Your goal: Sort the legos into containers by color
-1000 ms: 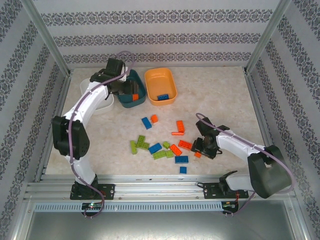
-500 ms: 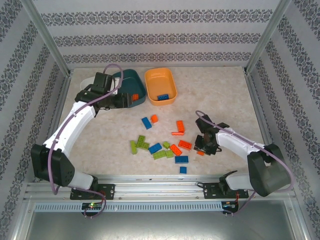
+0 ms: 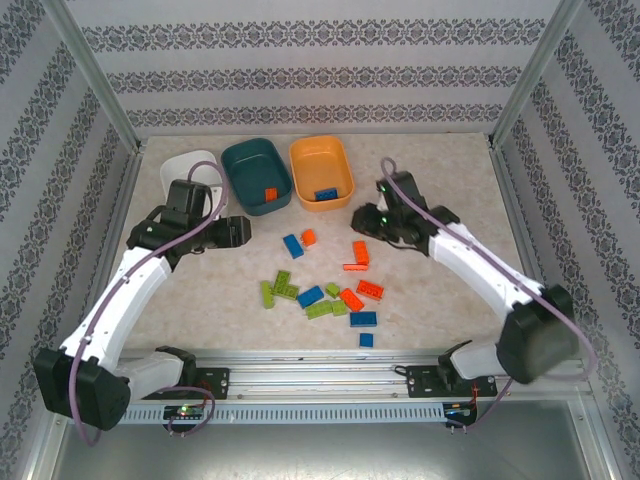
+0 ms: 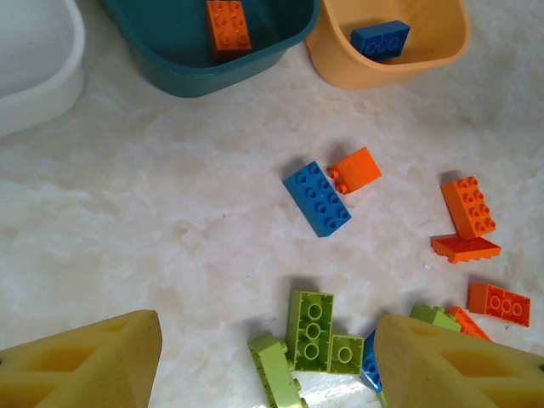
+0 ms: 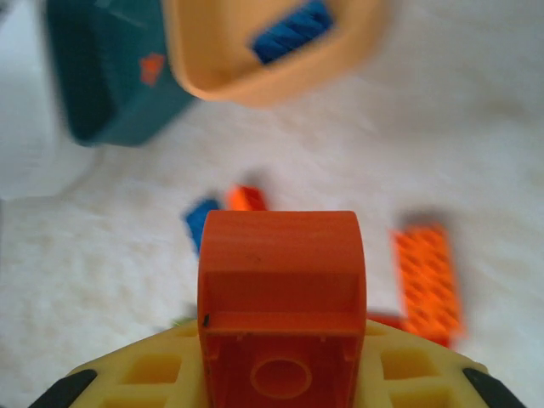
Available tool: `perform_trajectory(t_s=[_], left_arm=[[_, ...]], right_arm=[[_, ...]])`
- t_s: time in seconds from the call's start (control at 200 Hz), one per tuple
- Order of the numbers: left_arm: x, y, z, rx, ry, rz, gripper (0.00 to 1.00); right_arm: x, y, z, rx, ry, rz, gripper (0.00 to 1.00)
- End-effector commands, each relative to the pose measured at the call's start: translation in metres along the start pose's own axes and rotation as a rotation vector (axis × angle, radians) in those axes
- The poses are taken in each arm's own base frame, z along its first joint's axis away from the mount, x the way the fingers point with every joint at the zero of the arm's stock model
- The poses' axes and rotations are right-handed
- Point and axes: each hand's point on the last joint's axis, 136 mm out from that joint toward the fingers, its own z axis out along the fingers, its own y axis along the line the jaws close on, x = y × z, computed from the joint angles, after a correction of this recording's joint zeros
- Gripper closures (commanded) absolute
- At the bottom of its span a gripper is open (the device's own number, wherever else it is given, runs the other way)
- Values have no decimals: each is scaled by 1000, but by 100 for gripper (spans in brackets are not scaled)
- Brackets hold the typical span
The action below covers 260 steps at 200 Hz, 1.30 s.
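The teal tub is outward and across from my right gripper, so I should next move that gripper outward past the orange tub and release the brick into the teal tub [image 3: 240,160].
The legos lie scattered mid-table: blue [image 3: 292,245], orange [image 3: 360,252] and lime green [image 3: 283,285] bricks. The white tub [image 3: 190,168], the teal tub [image 3: 240,160] and the orange tub [image 3: 318,155] stand in a row at the back. One orange brick [image 4: 228,24] lies in the teal tub, one blue brick [image 4: 380,38] in the orange tub. My left gripper [image 3: 235,232] hangs open in front of the teal tub, its fingers [image 4: 85,365] wide above green bricks [image 4: 310,330]. My right gripper [image 3: 362,219] is shut on an orange brick [image 5: 280,289], in front of the orange tub.
Metal frame posts and patterned walls close in the table on three sides. A rail [image 3: 300,380] runs along the near edge by the arm bases. Bare tabletop lies to the far right [image 3: 440,170] and near left [image 3: 200,300].
My left gripper pulled back from the teal tub toward the near left, opening wider. My right gripper shut on an orange brick at the near right and carried it toward the tubs.
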Motion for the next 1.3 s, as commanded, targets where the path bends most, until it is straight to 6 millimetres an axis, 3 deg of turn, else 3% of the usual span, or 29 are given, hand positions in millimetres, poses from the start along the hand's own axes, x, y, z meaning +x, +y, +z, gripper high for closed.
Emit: perform_trajectory(t_s=[0.0, 0.175, 0.33, 0.485, 0.605, 0.665, 0.789, 0.869, 1.039, 1.149, 1.229, 1.294], left_arm=[[8, 16, -12, -59, -23, -21, 33], [14, 30, -27, -109, -79, -20, 32], [20, 41, -34, -146, -111, -10, 31], [23, 46, -34, -162, -115, 3, 31], [27, 49, -28, -161, -103, 4, 30], [29, 50, -25, -153, -98, -1, 30], [30, 50, -21, -143, -84, -9, 30], [31, 51, -22, -143, -89, -9, 30], [32, 51, -23, -145, -99, -10, 30], [31, 51, -24, -140, -106, -17, 30], [30, 51, -24, -135, -109, -19, 30], [30, 51, -24, -131, -113, -23, 30]], right_arm=[[-30, 59, 26, -170, -21, -103, 79], [-61, 106, 81, -288, -13, -110, 79], [-83, 124, 126, -351, -17, -82, 77], [-99, 145, 159, -405, -19, -63, 75], [-106, 166, 180, -442, -19, -85, 63], [-108, 178, 189, -463, -8, -98, 49], [-123, 195, 193, -463, -39, -113, 32], [-130, 199, 190, -464, -56, -104, 26], [-129, 190, 177, -400, -53, -102, 27], [-108, 152, 161, -183, 4, -123, 29], [-82, 114, 145, 2, 47, -153, 29], [-60, 96, 129, 82, 71, -183, 31]])
